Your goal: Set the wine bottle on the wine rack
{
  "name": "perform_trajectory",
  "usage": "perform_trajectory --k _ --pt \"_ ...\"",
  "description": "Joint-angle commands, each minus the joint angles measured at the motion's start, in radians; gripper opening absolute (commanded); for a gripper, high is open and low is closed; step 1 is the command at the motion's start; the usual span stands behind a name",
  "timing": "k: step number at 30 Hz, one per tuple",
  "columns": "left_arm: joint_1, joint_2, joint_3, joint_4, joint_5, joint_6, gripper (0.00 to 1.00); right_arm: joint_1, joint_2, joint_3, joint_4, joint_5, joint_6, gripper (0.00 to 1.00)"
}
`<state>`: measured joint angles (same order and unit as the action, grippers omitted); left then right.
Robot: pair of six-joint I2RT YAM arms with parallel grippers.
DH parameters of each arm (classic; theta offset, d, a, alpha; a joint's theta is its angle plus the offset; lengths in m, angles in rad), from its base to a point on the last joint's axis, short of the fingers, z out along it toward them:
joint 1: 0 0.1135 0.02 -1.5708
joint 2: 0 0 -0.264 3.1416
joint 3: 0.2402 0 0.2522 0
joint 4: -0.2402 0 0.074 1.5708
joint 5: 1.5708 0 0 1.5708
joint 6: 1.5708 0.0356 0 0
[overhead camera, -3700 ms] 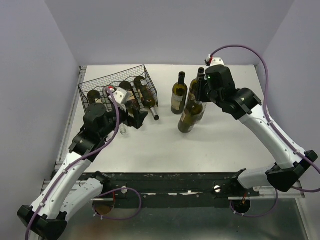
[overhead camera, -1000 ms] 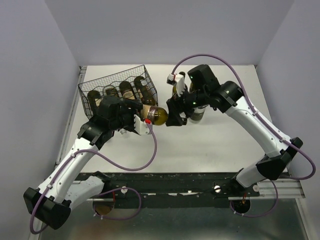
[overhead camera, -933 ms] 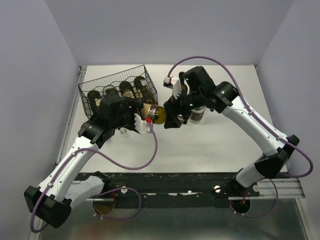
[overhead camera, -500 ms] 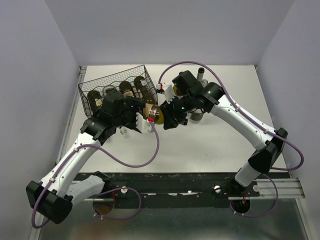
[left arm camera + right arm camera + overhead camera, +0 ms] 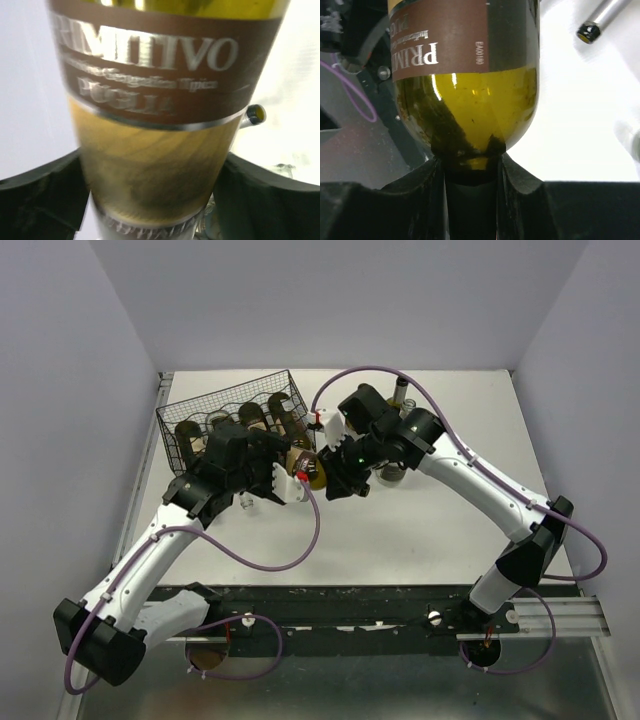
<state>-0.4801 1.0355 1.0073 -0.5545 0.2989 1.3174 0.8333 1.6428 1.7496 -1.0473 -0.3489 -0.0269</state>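
I need to turn my right gripper outward and release the bottle on the rack's nearest end (image 5: 286,410), to the gripper's left in the top view.
A green wine bottle (image 5: 311,472) with a brown label hangs level between my two grippers, just right of the black wire wine rack (image 5: 172,416) at the back left. My left gripper (image 5: 286,478) is shut on the bottle's body; in the left wrist view (image 5: 152,167) the labelled bottle (image 5: 155,95) fills the gap between the dark fingers (image 5: 40,200). My right gripper (image 5: 335,476) is shut on the neck; the right wrist view (image 5: 470,172) shows the bottle's shoulder (image 5: 470,105) just above the fingers. The rack holds several lying bottles (image 5: 250,418).
Three upright bottles stand behind the right arm, two at the back (image 5: 399,389) and one nearer (image 5: 391,472). A lying bottle's neck (image 5: 602,17) pokes out of the rack front, its mouth also in the left wrist view (image 5: 256,114). The white table (image 5: 400,530) ends at a black front rail.
The right gripper took a bottle from the standing group and carried it left; the left gripper closed on its body. Over the last second the right gripper moved left toward the rack.
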Motion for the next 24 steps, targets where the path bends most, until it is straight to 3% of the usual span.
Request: perform_trajectory --k 1,8,14,16,24 --pt "0.003 -0.06 -0.005 0.153 -0.029 -0.06 0.99 0.001 0.009 0.034 0.036 0.143 0.077 0.01" --pt "0.001 -0.12 -0.059 0.116 -0.066 -0.07 0.99 0.0 -0.078 -0.004 0.26 0.385 0.217 0.01" --pt "0.0 -0.212 -0.111 0.145 -0.07 -0.184 0.99 -0.002 -0.051 -0.009 0.337 0.444 0.265 0.01" --pt "0.0 -0.242 -0.124 0.18 -0.086 -0.281 0.99 0.0 -0.034 -0.016 0.372 0.47 0.291 0.01" --pt "-0.002 -0.396 -0.133 0.369 -0.181 -1.042 0.99 0.0 0.044 -0.062 0.573 0.496 0.381 0.01"
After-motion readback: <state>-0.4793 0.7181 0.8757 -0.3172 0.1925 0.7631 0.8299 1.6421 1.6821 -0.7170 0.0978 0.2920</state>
